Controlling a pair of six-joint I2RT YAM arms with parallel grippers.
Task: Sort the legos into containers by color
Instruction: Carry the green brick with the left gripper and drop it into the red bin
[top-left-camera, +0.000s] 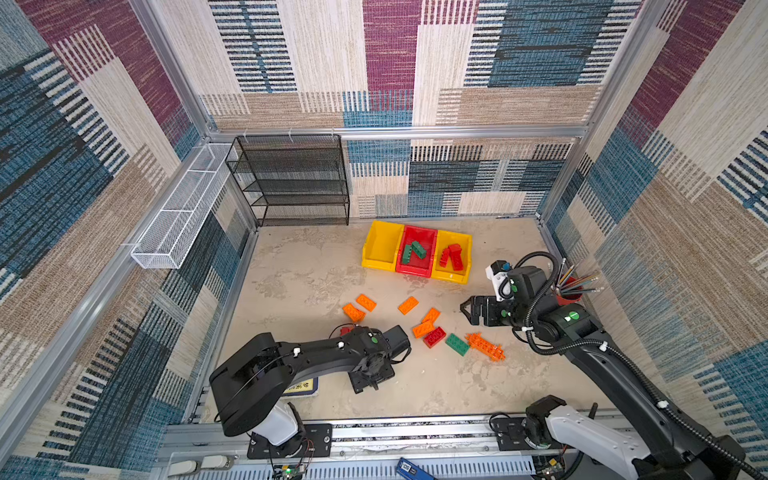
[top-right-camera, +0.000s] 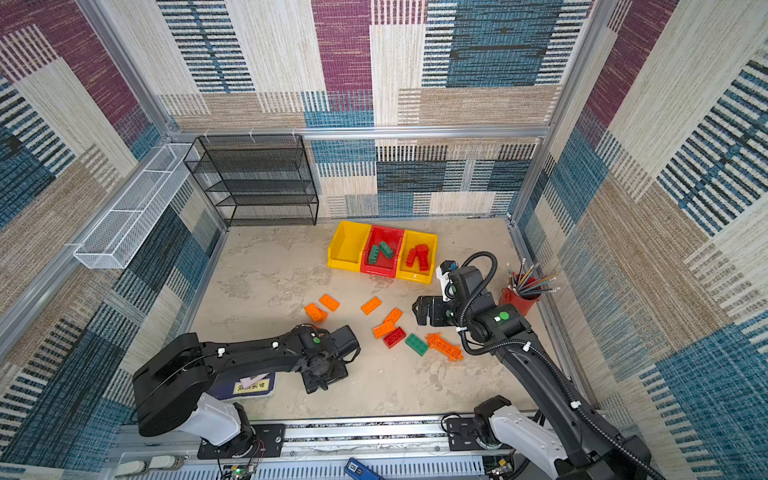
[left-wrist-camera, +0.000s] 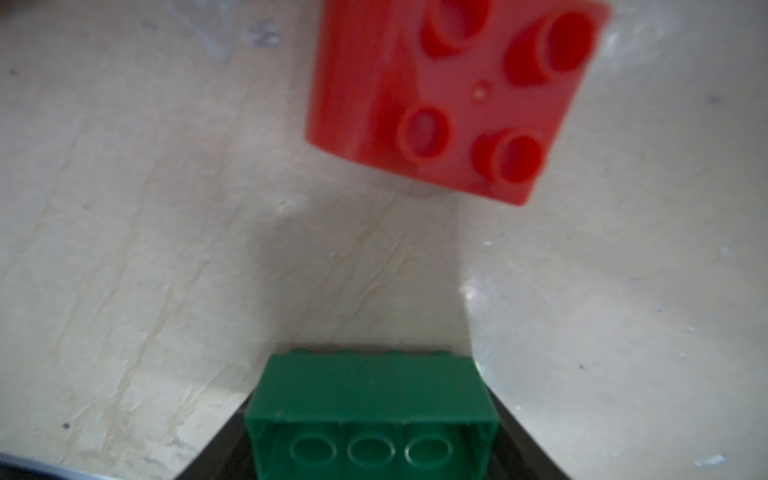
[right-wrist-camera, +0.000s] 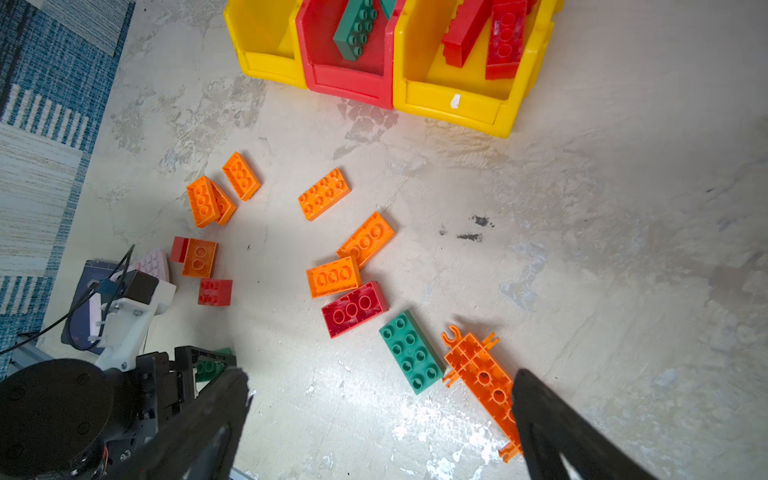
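Observation:
The dark green lego (top-left-camera: 457, 344) in my left gripper will go up and outward next, over the red container (top-left-camera: 415, 270) for its release, since that container already holds green legos.
My left gripper (left-wrist-camera: 370, 419) points down at the table, shut on a dark green lego (left-wrist-camera: 370, 395) turned hollow side to the camera; a small red lego (left-wrist-camera: 453, 95) lies just beyond. From the right wrist view the same green lego (right-wrist-camera: 210, 368) shows between the left gripper's jaws. My right gripper (top-left-camera: 467, 309) hovers open and empty above a loose green lego (top-left-camera: 457, 344) and the orange lattice piece (top-left-camera: 485, 346). Several orange legos (top-left-camera: 408, 305) and a dark red one (top-left-camera: 434, 336) lie mid-table. The red container (top-left-camera: 415, 270) holds green legos, the right yellow container (top-left-camera: 451, 276) red ones, and the left yellow container (top-left-camera: 380, 245) none.
A black mesh shelf (top-left-camera: 291, 183) stands at the back left, with a white wire basket (top-left-camera: 178, 212) on the left wall. A red pencil cup (top-left-camera: 569, 295) sits behind my right arm. A pink calculator (right-wrist-camera: 151, 262) lies on a blue book (top-right-camera: 266, 388) by the left arm.

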